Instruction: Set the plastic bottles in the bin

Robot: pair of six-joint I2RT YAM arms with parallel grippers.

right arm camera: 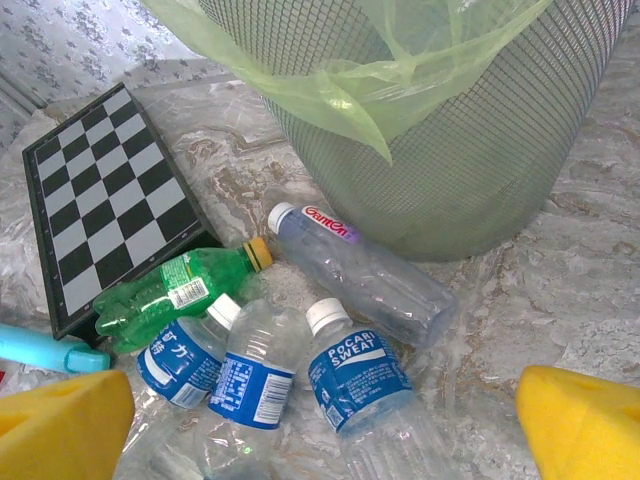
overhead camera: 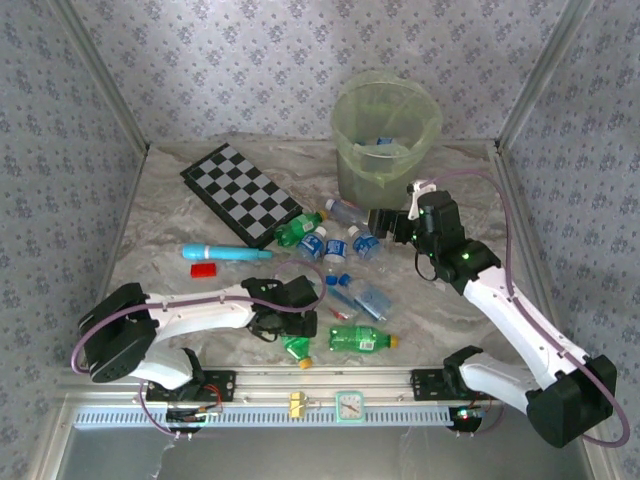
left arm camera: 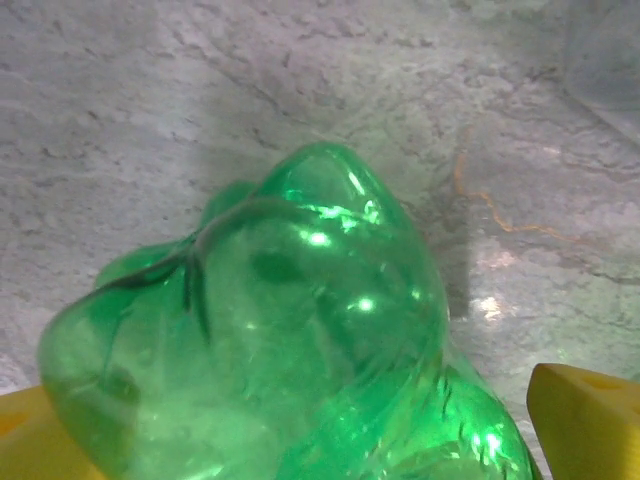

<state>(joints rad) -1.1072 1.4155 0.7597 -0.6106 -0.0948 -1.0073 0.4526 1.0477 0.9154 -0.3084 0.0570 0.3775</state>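
Note:
The green bottle's lobed base (left arm camera: 265, 330) already lies between my left gripper's open yellow fingers. The gripper stays low over the table's front and closes around it next.
A crumpled green bottle (left arm camera: 270, 340) lies between the yellow fingers (left arm camera: 590, 420) of my left gripper (left arm camera: 310, 430), which is open around it. From above, that gripper (overhead camera: 296, 335) sits low at the table's front over this bottle (overhead camera: 298, 350). My right gripper (overhead camera: 385, 222) is open and empty, hovering beside the bin (overhead camera: 385, 130). Below it lie a green bottle (right arm camera: 170, 290), a clear pink-labelled bottle (right arm camera: 360, 270) and three blue-labelled bottles (right arm camera: 360, 375). Another green bottle (overhead camera: 362, 340) and clear ones (overhead camera: 365, 298) lie mid-table. The bin holds a blue-labelled bottle (overhead camera: 385, 145).
A black-and-white checkered board (overhead camera: 240, 195) lies at the back left. A teal stick (overhead camera: 225, 253) and a small red block (overhead camera: 203, 268) rest left of the bottles. Walls close in the table's left, back and right sides.

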